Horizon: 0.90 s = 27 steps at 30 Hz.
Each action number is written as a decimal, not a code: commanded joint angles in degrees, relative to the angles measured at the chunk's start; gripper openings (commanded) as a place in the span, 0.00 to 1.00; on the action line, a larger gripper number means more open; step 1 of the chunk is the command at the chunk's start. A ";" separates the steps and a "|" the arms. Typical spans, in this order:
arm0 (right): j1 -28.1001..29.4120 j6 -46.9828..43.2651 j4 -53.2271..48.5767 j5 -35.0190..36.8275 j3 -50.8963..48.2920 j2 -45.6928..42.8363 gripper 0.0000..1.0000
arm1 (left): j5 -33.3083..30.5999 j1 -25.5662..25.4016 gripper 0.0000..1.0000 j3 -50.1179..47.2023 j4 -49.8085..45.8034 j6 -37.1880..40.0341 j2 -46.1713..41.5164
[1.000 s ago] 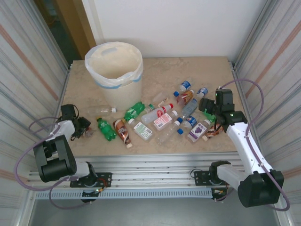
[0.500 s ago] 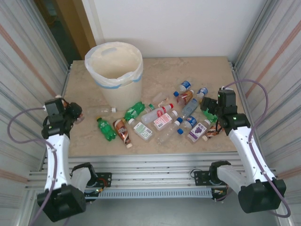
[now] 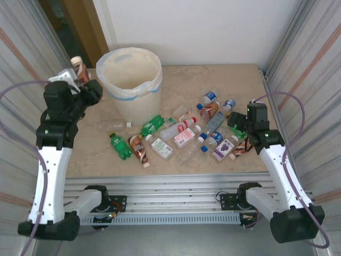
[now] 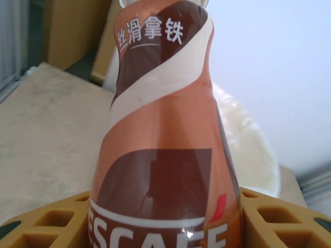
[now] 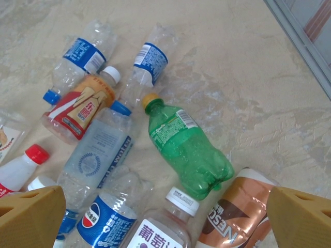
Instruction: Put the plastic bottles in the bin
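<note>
My left gripper should next carry the brown coffee bottle across the bin's bagged rim and over the bin's opening [image 3: 131, 70] [image 4: 245, 147] to let it go, because the bottle is still outside.
My left gripper [image 3: 81, 80] is raised beside the left rim of the bin [image 3: 129, 80] and is shut on a brown coffee bottle [image 3: 79, 65] with a cream cap, held upright. In the left wrist view that bottle [image 4: 163, 155] stands between the yellow fingers [image 4: 36, 227], with the bin's bagged rim [image 4: 251, 150] behind it. My right gripper [image 3: 241, 126] hangs open over the right end of the bottle pile. Below its jaws [image 5: 165, 217] lie a green bottle [image 5: 189, 150], a brown coffee bottle [image 5: 238, 214] and a grape-label bottle [image 5: 163, 232].
Several more bottles lie scattered across the table's middle, among them a green one [image 3: 120, 145], a brown one [image 3: 139, 149] and a clear one [image 3: 113, 125] near the bin's foot. Corrugated walls [image 3: 26, 80] close in both sides. Bare marble lies behind the pile.
The left arm has lifted the brown bottle from table height at the left edge up to the bin's left rim. The right arm has shifted only slightly.
</note>
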 commanded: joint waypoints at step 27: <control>-2.12 13.99 -20.52 -1.25 8.82 3.48 0.98 | -3.09 -9.49 0.33 21.11 9.64 20.01 36.65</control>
